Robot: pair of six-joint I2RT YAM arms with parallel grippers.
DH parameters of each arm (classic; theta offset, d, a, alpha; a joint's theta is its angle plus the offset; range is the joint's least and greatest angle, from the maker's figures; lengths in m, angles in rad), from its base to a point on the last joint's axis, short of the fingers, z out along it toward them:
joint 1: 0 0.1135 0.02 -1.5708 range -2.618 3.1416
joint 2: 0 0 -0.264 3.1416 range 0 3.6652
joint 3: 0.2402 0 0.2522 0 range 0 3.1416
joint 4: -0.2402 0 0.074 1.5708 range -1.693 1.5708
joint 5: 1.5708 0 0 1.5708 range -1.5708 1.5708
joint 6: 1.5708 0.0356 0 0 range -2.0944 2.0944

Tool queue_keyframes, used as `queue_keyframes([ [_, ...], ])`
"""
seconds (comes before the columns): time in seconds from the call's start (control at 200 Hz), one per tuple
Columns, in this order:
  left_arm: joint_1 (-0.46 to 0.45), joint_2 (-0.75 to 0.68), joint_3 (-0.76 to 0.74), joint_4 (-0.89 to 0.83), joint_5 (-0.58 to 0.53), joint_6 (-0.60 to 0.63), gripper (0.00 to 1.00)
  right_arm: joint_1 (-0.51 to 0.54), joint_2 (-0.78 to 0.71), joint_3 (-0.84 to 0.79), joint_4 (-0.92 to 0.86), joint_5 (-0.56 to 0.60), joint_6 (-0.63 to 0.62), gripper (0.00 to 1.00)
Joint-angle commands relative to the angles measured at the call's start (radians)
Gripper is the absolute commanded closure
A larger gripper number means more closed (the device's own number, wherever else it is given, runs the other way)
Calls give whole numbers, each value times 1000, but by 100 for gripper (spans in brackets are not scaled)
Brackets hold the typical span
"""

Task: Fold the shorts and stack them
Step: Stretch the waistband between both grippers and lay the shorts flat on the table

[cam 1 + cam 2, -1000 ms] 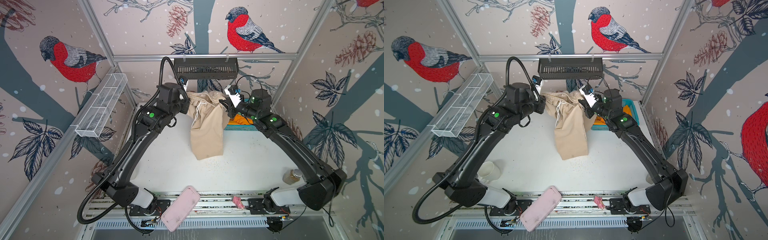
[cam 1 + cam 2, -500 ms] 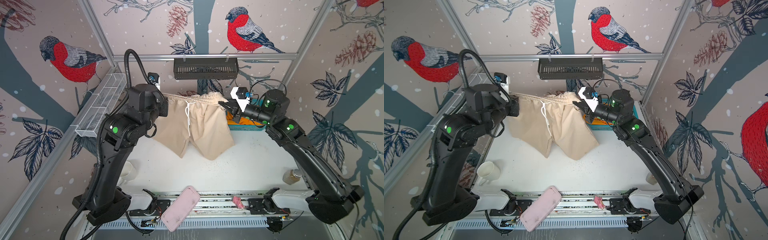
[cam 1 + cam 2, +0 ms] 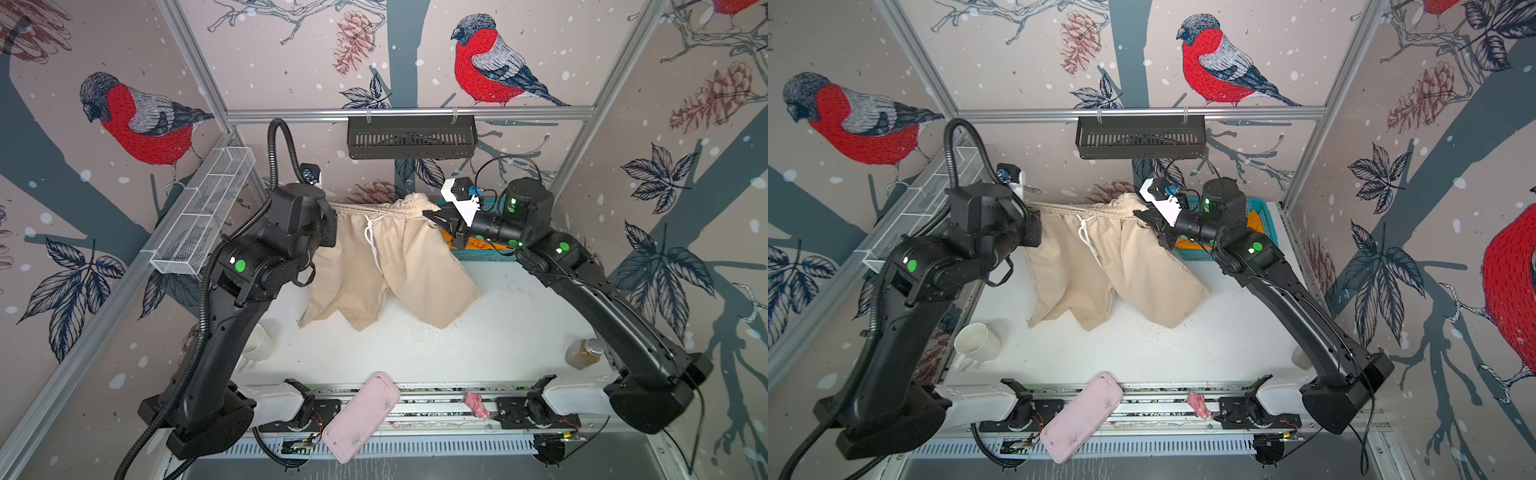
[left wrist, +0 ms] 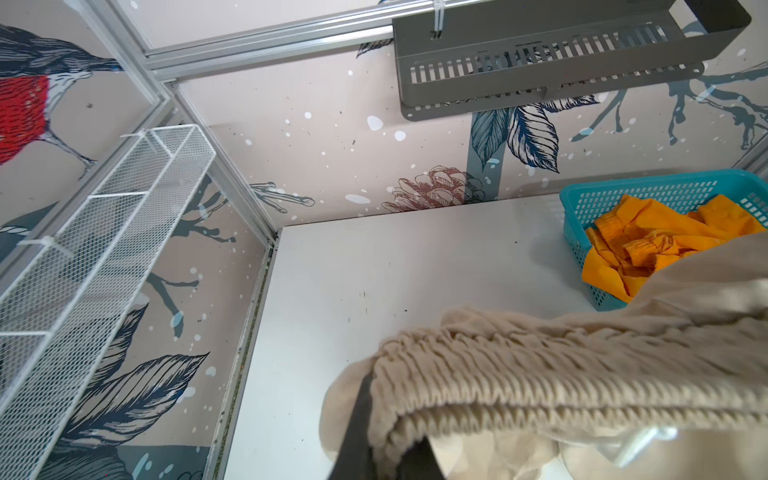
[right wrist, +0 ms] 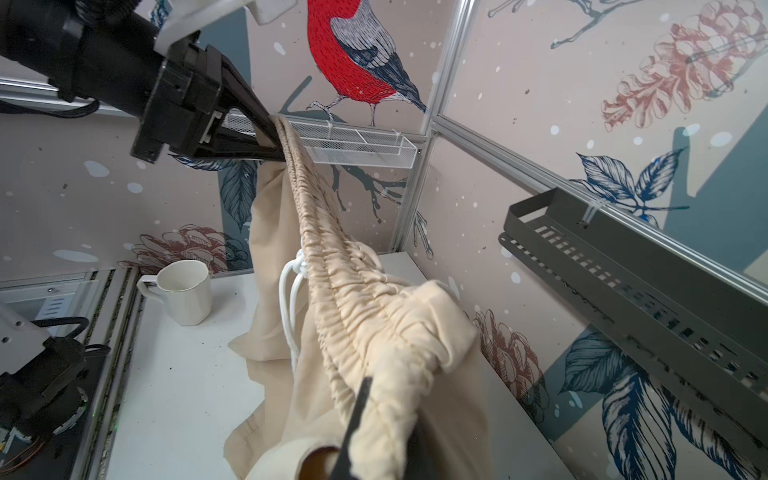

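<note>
The table by the back wall (image 5: pixel 508 424) is ahead of my right gripper and below it. My right gripper needs to go down next, moving outward about as far, and let go of the waistband's bunched end there.
The beige shorts (image 3: pixel 395 266) (image 3: pixel 1113 266) hang above the back of the white table, their gathered waistband pulled taut between my two grippers. My left gripper (image 3: pixel 333 207) (image 4: pixel 390 432) is shut on the waistband's left end, and it also shows in the right wrist view as the left gripper (image 5: pixel 278 137). My right gripper (image 3: pixel 430 216) (image 5: pixel 386 415) is shut on the bunched right end. Both legs drape down with their hems on the table, and a white drawstring dangles at the middle. The orange shorts (image 4: pixel 648 245) (image 3: pixel 1254 220) lie crumpled in the teal basket (image 4: pixel 623 195) behind my right gripper.
A white mug (image 3: pixel 976 345) (image 5: pixel 183 291) stands at the table's left front. A jar (image 3: pixel 584 353) stands at the right front. A pink case (image 3: pixel 361 415) lies over the front rail. A black shelf (image 3: pixel 411 137) hangs on the back wall, a white wire shelf (image 3: pixel 203 216) on the left.
My grippers have moved apart, the left one far to the left. The beige shorts went from a narrow bunched hang to spread wide with the waistband stretched.
</note>
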Motion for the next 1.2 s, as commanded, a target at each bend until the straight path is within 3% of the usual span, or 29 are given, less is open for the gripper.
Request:
queue_keyframes([
  [0.0, 1, -29, -23, 46, -70, -24, 100, 9, -30, 9, -18, 58, -16, 98],
  [0.13, 1, -22, 5, -32, -68, -71, 100, 31, -67, -4, -31, 33, 14, 98],
  [0.25, 1, -12, 1, -84, -151, -99, 100, 41, -108, -55, 15, 47, 34, 98],
  [0.37, 31, -8, -63, -4, -177, -69, 100, 22, -76, -84, 68, 91, 35, 98],
  [0.59, 315, 131, -234, 289, 100, 24, 100, -128, 217, -63, 211, 3, 91, 98],
  [0.745, 388, 339, -252, 443, 76, 73, 100, -162, 495, 42, 286, -20, 81, 98],
  [0.795, 399, 406, -258, 502, 44, 77, 100, -164, 595, 109, 282, -37, 74, 98],
  [0.96, 439, 610, -221, 568, 94, 87, 100, -154, 908, 400, 210, -31, 78, 97],
  [1.12, 459, 692, -236, 672, 164, 109, 100, -138, 1022, 510, 208, 13, 77, 67],
  [1.17, 459, 704, -241, 697, 166, 115, 100, -131, 1012, 498, 218, 34, 72, 50],
  [1.19, 459, 708, -238, 700, 173, 121, 94, -128, 1005, 494, 217, 40, 63, 43],
])
